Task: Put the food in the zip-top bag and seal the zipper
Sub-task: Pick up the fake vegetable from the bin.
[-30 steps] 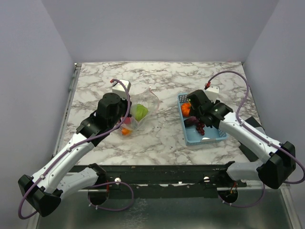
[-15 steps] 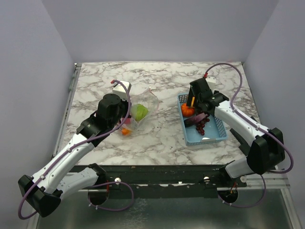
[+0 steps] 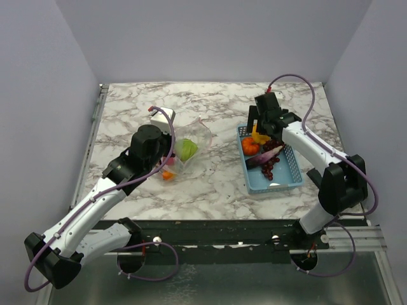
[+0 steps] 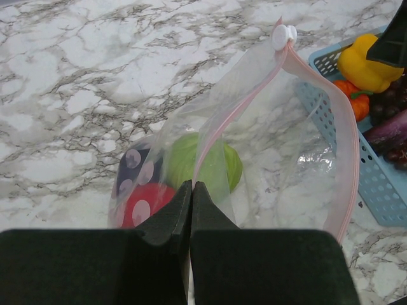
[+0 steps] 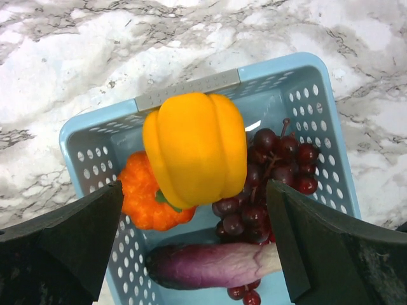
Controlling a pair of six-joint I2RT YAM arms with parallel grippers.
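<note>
My right gripper moves its open fingers down along the sides of the yellow pepper [image 5: 196,149] next and closes. The pepper sits below, uncovered above the pumpkin [image 5: 143,200] and grapes.
The clear zip-top bag [image 3: 193,135] lies left of centre, mouth toward the right; its pink zipper [image 4: 344,146] has a white slider [image 4: 283,35]. Inside are a green piece [image 4: 219,162] and a red dotted piece [image 4: 143,204]. My left gripper [image 4: 191,185] is shut on the bag's near mouth edge; it also shows in the top view [image 3: 170,154]. My right gripper [image 5: 194,189] is open above the basket's far end. A yellow pepper [image 5: 196,146] sits between its fingers without touching them, over an orange pumpkin [image 5: 143,200], grapes [image 5: 273,165] and an eggplant [image 5: 213,264].
The light-blue basket [image 3: 283,184] stands right of centre, with the yellow pepper [image 3: 258,135], pumpkin [image 3: 250,146], eggplant [image 3: 267,155] and grapes [image 3: 269,170] in it. A small orange piece [image 3: 166,175] shows at the bag's near end. Walls close the table on three sides.
My right gripper has moved from over the basket's middle toward its far end, and the yellow pepper now shows below it. The left arm and the bag have not moved.
</note>
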